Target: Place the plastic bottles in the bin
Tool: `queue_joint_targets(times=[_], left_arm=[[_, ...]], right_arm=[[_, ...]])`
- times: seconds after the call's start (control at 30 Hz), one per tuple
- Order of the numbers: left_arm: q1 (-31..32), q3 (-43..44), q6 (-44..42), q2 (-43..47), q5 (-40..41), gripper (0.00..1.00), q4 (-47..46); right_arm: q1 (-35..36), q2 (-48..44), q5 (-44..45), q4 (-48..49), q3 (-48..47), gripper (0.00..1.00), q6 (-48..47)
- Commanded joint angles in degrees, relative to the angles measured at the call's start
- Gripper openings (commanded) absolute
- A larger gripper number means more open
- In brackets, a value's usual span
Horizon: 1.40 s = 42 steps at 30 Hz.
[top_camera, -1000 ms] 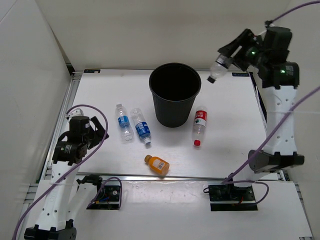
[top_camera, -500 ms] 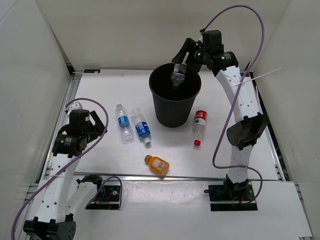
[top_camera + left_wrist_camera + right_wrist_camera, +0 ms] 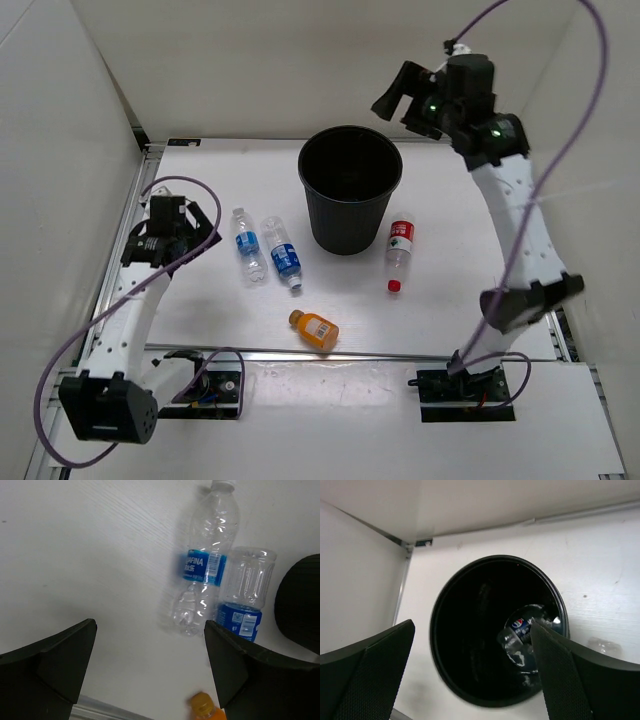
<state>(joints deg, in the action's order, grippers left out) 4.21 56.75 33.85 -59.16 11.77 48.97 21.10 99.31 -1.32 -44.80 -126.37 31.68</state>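
Note:
My left gripper goes down and toward the right in the top view next and closes across the nearer blue-labelled bottle's label, because that bottle lies closest.
The black bin (image 3: 350, 226) stands at the back middle of the table. A clear dark-labelled bottle (image 3: 526, 629) lies inside the bin (image 3: 436, 630). My right gripper (image 3: 392, 100) hangs open and empty above and to the right of the rim; from the right wrist the open gripper (image 3: 472, 630) looks down into it. Two blue-labelled bottles (image 3: 247, 245) (image 3: 285, 255) lie left of the bin, a red-capped bottle (image 3: 400, 250) lies to its right, and an orange bottle (image 3: 314, 330) lies in front. My left gripper (image 3: 188, 232) is open just left of the blue-labelled bottles (image 3: 205, 565) (image 3: 245, 597).
White walls close in the table at the back and on both sides. A metal rail (image 3: 125, 250) runs along the left edge beside my left arm. Purple cables loop off both arms. The orange bottle's cap (image 3: 202, 705) shows near my left gripper's right finger.
My right gripper swung over the bin, opened and let the dark-labelled bottle drop in, then drew back to the right. My left arm reached forward toward the blue-labelled bottles.

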Motion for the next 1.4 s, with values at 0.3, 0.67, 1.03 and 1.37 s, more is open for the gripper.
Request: queue_joint_targets(times=[0.3, 0.67, 1.03, 1.37], left_arm=[[0.18, 0.63, -5.45, -18.88, -19.42, 1.0, -16.45], [2.47, 9.25, -6.69, -34.35, -17.57, 1.0, -17.68], [3.0, 14.09, -4.93, -46.4, -18.79, 0.9, -17.68], [0.46, 14.87, -3.0, -38.26, -13.98, 0.36, -17.68]], right_arm=[[-0.89, -16.51, -0.34, -0.64, 11.93, 1.0, -3.64], [-3.96, -16.51, -2.63, -2.93, 14.3, 1.0, -3.56], [-3.96, -16.43, 3.34, -4.07, 14.22, 1.0, -4.69], [-3.96, -15.82, 4.57, -4.07, 14.22, 1.0, -4.7]])
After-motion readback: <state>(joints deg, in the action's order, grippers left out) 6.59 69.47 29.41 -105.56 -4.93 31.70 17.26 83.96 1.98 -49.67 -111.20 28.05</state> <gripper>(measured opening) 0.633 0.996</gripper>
